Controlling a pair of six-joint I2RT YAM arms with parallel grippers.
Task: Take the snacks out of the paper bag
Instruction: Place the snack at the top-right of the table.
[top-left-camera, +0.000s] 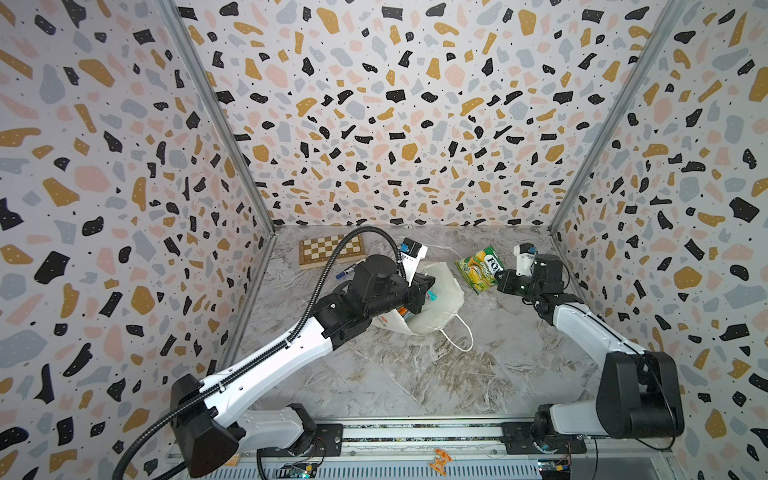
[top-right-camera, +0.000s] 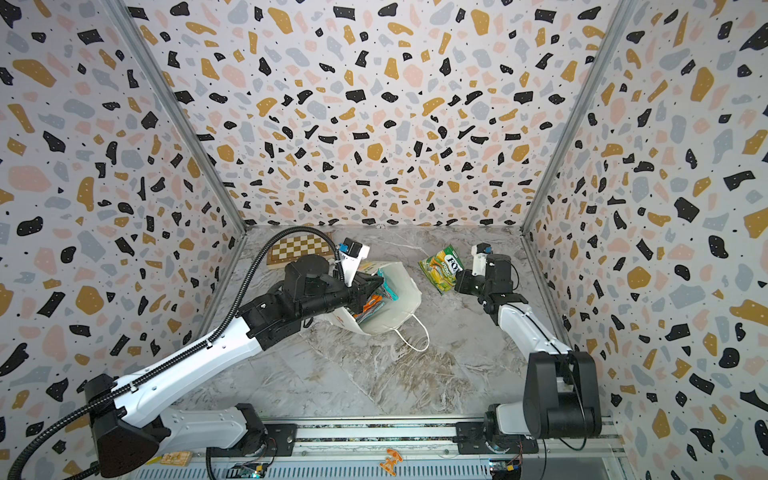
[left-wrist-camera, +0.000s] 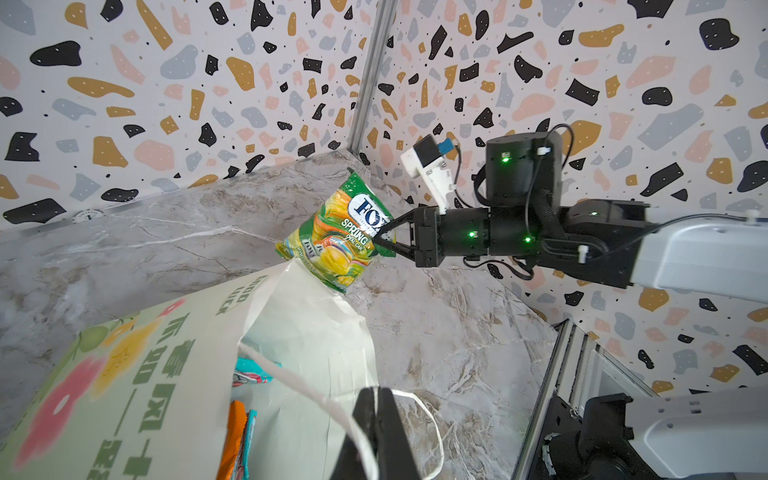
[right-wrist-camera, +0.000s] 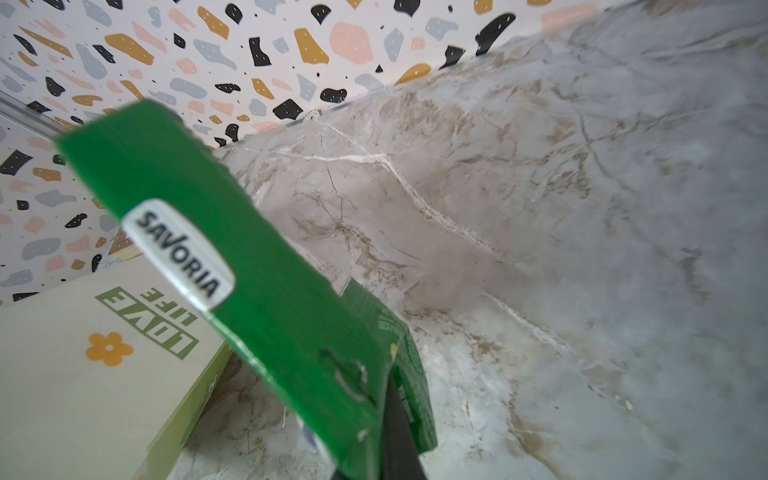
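Note:
The bare, open marble tabletop beside the bag is below my fingers, so my right gripper should next move down and let go of the FOX'S packet's corner there.
The white paper bag (top-left-camera: 442, 301) (top-right-camera: 401, 299) lies tipped over mid-table, its mouth toward the front right. My left gripper (top-left-camera: 428, 291) (left-wrist-camera: 376, 392) is shut inside one of the bag's handle loops, and the cord crosses in front of its fingers. Inside the bag show a teal packet (top-right-camera: 388, 291) (left-wrist-camera: 249, 372) and an orange one (top-right-camera: 372, 305) (left-wrist-camera: 235, 436). My right gripper (top-left-camera: 500, 277) (left-wrist-camera: 380, 241) (right-wrist-camera: 388, 384) is shut on a corner of a green-yellow FOX'S snack packet (top-left-camera: 478, 266) (top-right-camera: 440, 266) (left-wrist-camera: 332, 245) (right-wrist-camera: 249, 270), held up at the back right, beside the bag.
A folded chessboard (top-left-camera: 330, 249) lies at the back left with a blue marker (top-left-camera: 349, 270) just in front of it. Patterned walls close in three sides. The arms' rail (top-left-camera: 415, 432) runs along the front edge. The bag's loose cord handle (top-left-camera: 461, 332) trails onto the marble table.

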